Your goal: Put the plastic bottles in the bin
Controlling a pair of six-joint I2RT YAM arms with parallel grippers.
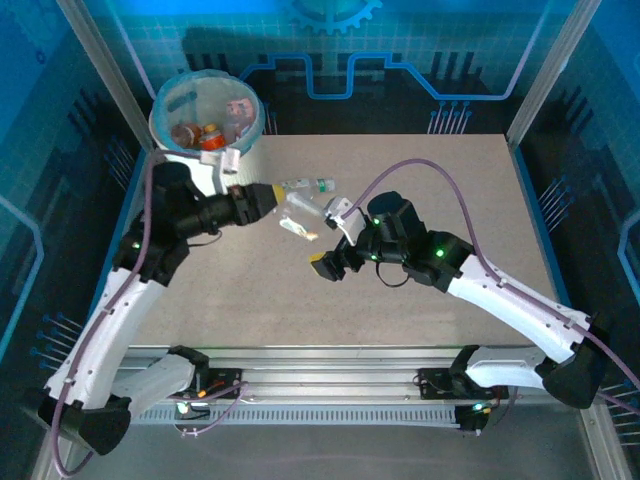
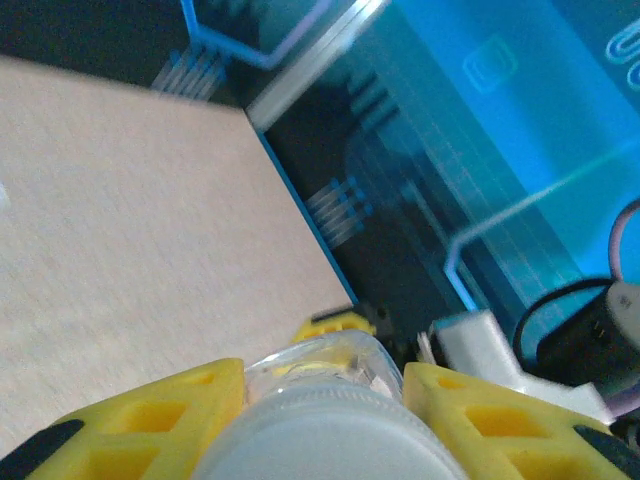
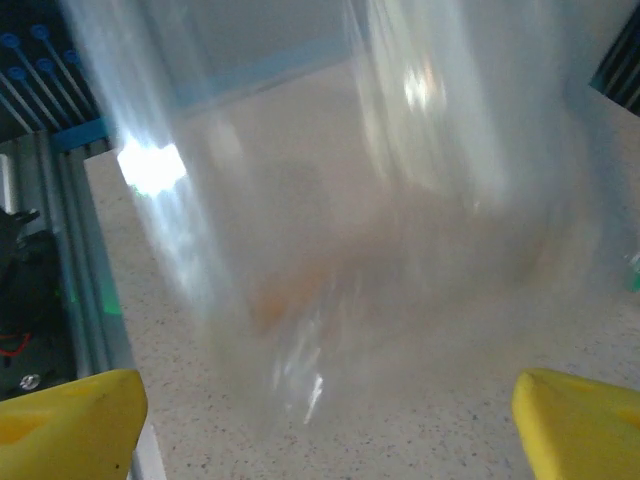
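Observation:
I should next carry the clear bottle with the white cap outward and over the bin's opening with my left gripper and release it, as other discarded containers are already inside the white bin.
The white bin [image 1: 163, 128] with a light blue rim stands at the table's far left and holds several plastic bottles [image 1: 208, 133]. My left gripper [image 1: 272, 196] [image 2: 322, 395] is just right of the bin, shut on a clear bottle [image 2: 335, 358] with a white cap [image 2: 320, 440]. One clear bottle [image 1: 306, 186] [image 1: 305, 206] lies by its tip. My right gripper [image 1: 333, 240] [image 3: 325, 425] stands open at mid-table. The blurred clear bottle [image 3: 330, 220] [image 1: 298, 228] in front of its wide-apart yellow fingers [image 3: 70, 420] is the one held by my left gripper.
The table [image 1: 450, 200] has bare room to the right and near front. A metal rail [image 1: 330, 385] runs along the near edge by the arm bases. Blue panel walls [image 1: 420, 50] close in the back and sides.

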